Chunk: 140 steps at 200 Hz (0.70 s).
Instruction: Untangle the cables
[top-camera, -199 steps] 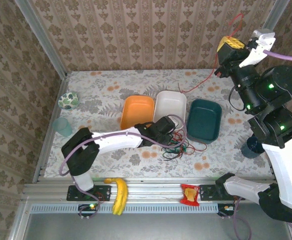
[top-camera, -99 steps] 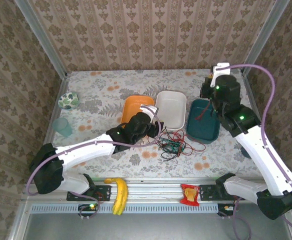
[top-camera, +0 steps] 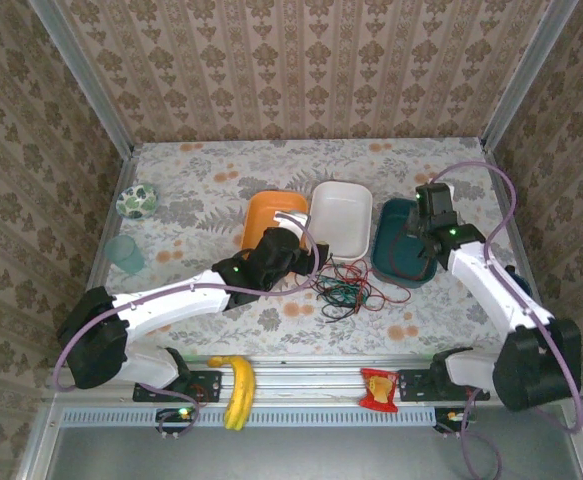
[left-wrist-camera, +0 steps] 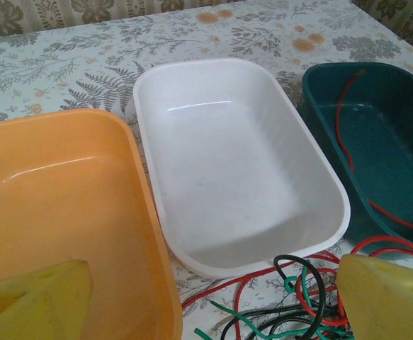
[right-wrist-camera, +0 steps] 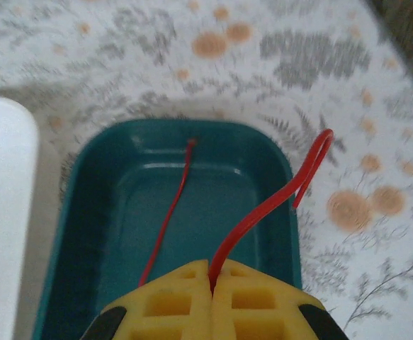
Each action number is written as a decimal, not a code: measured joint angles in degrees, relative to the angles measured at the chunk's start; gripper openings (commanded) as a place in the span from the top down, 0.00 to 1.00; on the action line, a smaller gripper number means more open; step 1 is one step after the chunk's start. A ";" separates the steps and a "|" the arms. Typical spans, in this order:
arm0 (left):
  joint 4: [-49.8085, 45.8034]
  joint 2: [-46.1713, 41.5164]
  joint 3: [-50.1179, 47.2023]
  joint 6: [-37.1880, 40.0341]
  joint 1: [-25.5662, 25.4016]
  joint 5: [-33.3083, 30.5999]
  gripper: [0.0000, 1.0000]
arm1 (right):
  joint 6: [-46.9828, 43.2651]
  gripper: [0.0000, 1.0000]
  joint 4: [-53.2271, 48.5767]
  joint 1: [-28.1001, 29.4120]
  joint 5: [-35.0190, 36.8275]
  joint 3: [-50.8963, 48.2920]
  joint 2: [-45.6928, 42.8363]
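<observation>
The robot's right gripper will next move down into the teal tray and let go, because the red cable's bend hangs over the teal tray's rim and the teal tray's bottom lies below it.
The cables [top-camera: 346,292] lie in a loose red, green and black tangle on the flowered cloth in front of the white tray [top-camera: 323,196]. My left gripper [top-camera: 301,248] hangs open just left of the tangle. In the left wrist view its yellow fingers [left-wrist-camera: 40,297] stand wide apart over the tangle [left-wrist-camera: 298,304], holding nothing. My right gripper [top-camera: 424,236] is over the teal tray [top-camera: 401,270], shut on a red cable [right-wrist-camera: 263,205] that curls up from its fingertips [right-wrist-camera: 192,280]. Another stretch of that red wire [right-wrist-camera: 165,219] lies inside the tray.
An orange tray [top-camera: 271,215] stands left of the white one. A patterned bowl [top-camera: 136,200] and a clear cup [top-camera: 126,253] are at the left edge. A banana [top-camera: 236,390] and a red item [top-camera: 379,388] rest on the front rail. Patterned walls close three sides.
My left gripper has opened and drawn back left from the tangle. The right arm has come down from high at the back right, carrying the red cable into the teal tray.
</observation>
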 measured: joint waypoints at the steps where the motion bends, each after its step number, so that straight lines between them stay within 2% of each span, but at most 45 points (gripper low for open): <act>1: 0.04 0.00 -0.02 0.00 0.00 0.00 0.12 | 0.11 1.00 0.02 -0.09 -0.17 0.00 0.17; 23: 2.40 0.17 -1.29 0.57 -0.37 -0.33 0.13 | 2.25 1.00 1.77 -2.10 -4.55 0.13 5.64; 67: 3.45 1.55 -1.27 0.66 -0.76 -1.05 0.08 | 4.44 1.00 2.64 -2.27 -12.94 1.57 16.41; 99: 2.05 4.00 0.83 0.63 -0.76 -1.27 0.06 | 5.55 1.00 2.80 -2.27 -16.83 2.38 20.41; 110: 1.46 4.39 1.31 0.66 -0.76 -1.27 0.06 | 6.10 0.90 2.75 -2.27 -17.33 2.38 20.55; 127: 1.01 4.76 1.68 0.63 -0.76 -1.25 0.06 | 7.26 0.65 2.78 -2.27 -17.49 2.38 19.61; 140: 0.90 4.92 1.70 0.63 -0.76 -1.25 0.06 | 7.85 0.55 2.80 -2.27 -17.38 2.36 17.55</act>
